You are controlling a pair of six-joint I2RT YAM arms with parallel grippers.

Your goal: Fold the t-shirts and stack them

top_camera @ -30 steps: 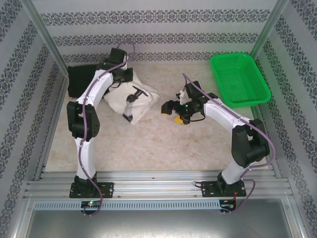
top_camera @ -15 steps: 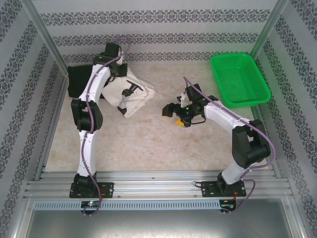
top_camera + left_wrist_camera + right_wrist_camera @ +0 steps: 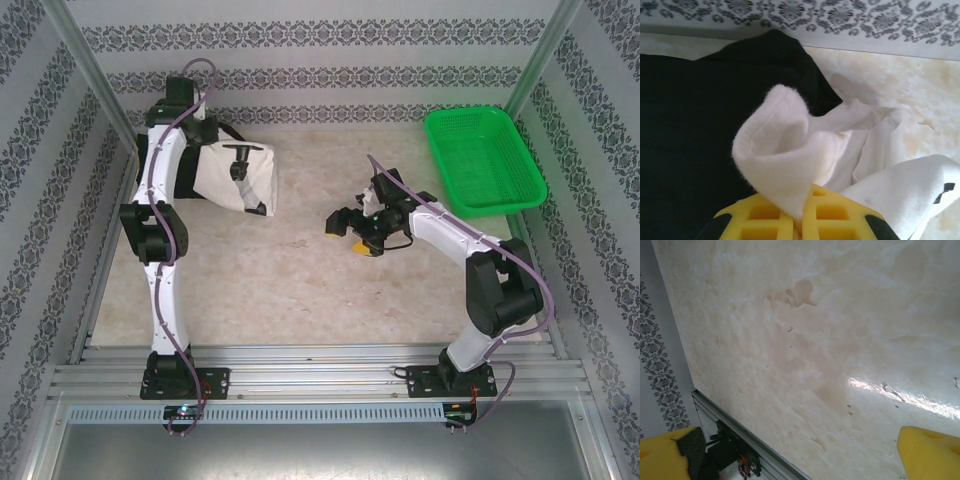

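The black t-shirt (image 3: 690, 125) is spread out below my left gripper. My left gripper should move toward the nearer side wall and down next, to release the cream fold over the t-shirt.
The cream t-shirt (image 3: 250, 185) hangs bunched from my left gripper (image 3: 205, 146) at the far left of the table, partly over the black t-shirt (image 3: 163, 172), which lies flat by the left wall. In the left wrist view the yellow jaws of the left gripper (image 3: 799, 223) are shut on a fold of the cream t-shirt (image 3: 782, 150), with the black t-shirt (image 3: 690, 125) spread beneath. My right gripper (image 3: 347, 226) hovers open over the middle of the table. In the right wrist view the right gripper (image 3: 797, 460) has nothing between its yellow fingertips (image 3: 927, 455).
A green mesh basket (image 3: 486, 158) stands at the back right corner. Patterned walls close in the table (image 3: 300, 280) at the back and both sides. A metal rail (image 3: 740, 440) runs along the near edge.
My left arm has swung left and toward the back wall, carrying the cream t-shirt off the table's middle-left onto the black one. The right arm has stayed put.
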